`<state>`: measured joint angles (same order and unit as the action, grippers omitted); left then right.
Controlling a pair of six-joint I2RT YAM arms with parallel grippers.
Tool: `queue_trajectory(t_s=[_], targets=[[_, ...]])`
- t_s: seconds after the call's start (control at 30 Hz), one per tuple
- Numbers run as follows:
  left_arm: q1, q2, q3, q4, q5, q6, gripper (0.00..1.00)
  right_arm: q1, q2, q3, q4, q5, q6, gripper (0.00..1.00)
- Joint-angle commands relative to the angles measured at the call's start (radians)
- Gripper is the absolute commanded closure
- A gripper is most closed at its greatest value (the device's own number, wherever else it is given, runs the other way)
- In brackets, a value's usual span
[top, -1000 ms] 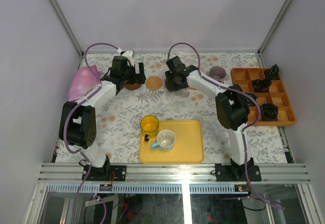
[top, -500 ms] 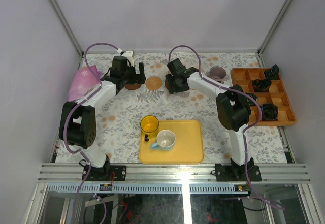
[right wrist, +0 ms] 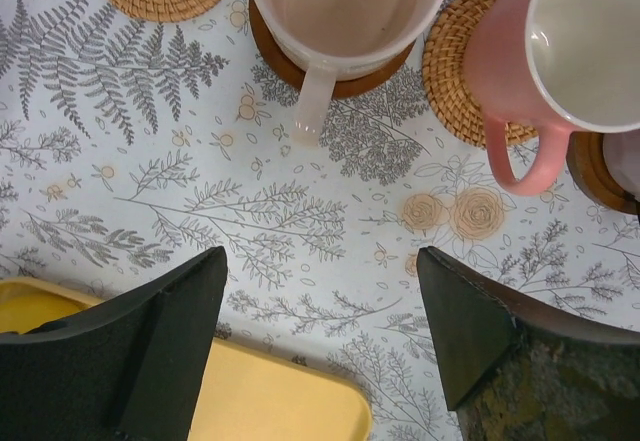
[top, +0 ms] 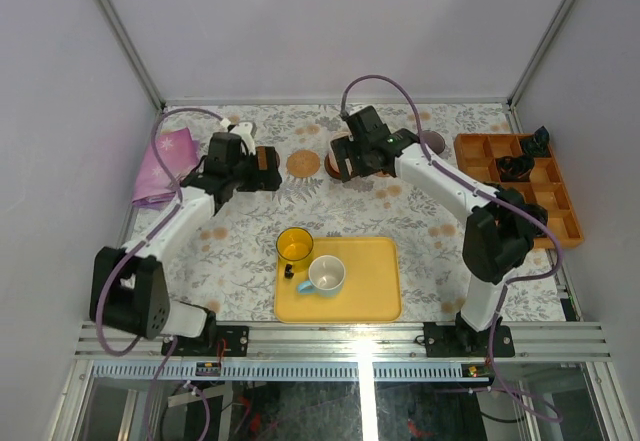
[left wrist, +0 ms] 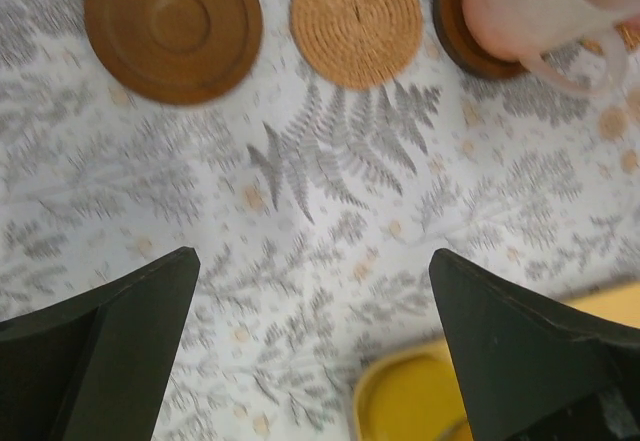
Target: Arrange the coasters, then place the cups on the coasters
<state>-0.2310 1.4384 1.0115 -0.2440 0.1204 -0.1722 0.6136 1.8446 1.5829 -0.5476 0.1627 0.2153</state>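
Note:
The left gripper moves back and down onto the black handle of the yellow cup next, since it juts out from the cup's near side.
In the left wrist view a bare dark brown coaster (left wrist: 173,28) and a bare tan woven coaster (left wrist: 357,21) lie side by side. To their right a pale pink cup (right wrist: 345,1) stands on a dark coaster (right wrist: 345,79), and a deeper pink cup (right wrist: 560,51) on a tan coaster (right wrist: 455,66). The purple-grey cup (top: 430,143) stands further right. My right gripper (right wrist: 322,261) hangs open and empty just in front of the pale pink cup. My left gripper (left wrist: 312,261) is open and empty, raised in front of the bare coasters. The yellow cup (top: 294,245) and light blue cup (top: 326,275) sit at the yellow tray.
The yellow tray (top: 370,291) lies at the near middle. An orange compartment box (top: 560,223) with black parts stands at the right edge. A pink cloth (top: 165,161) lies at the far left. Both arms reach to the back of the patterned table.
My right gripper has opened and drawn back from the pale pink cup, which now stands free on its dark coaster. My left arm has pulled back and swung left, still open.

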Motion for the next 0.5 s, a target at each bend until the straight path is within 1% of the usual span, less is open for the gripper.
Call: queue_trajectory(t_s=[0.0, 0.3, 0.4, 0.47], targets=[[-0.059, -0.137, -0.087, -0.110, 0.030, -0.080, 0.00, 0.009, -0.068, -0.043, 0.028, 0.012, -0.034, 0.16], [-0.233, -0.332, -0.170, -0.277, -0.008, -0.168, 0.00, 0.008, -0.138, -0.074, 0.139, 0.064, 0.019, 0.16], [-0.275, -0.419, -0.220, -0.297, -0.006, -0.239, 0.00, 0.009, -0.176, -0.116, 0.190, 0.098, 0.019, 0.16], [-0.308, -0.471, -0.266, -0.295, -0.011, -0.290, 0.00, 0.008, -0.236, -0.146, 0.216, 0.126, 0.019, 0.16]])
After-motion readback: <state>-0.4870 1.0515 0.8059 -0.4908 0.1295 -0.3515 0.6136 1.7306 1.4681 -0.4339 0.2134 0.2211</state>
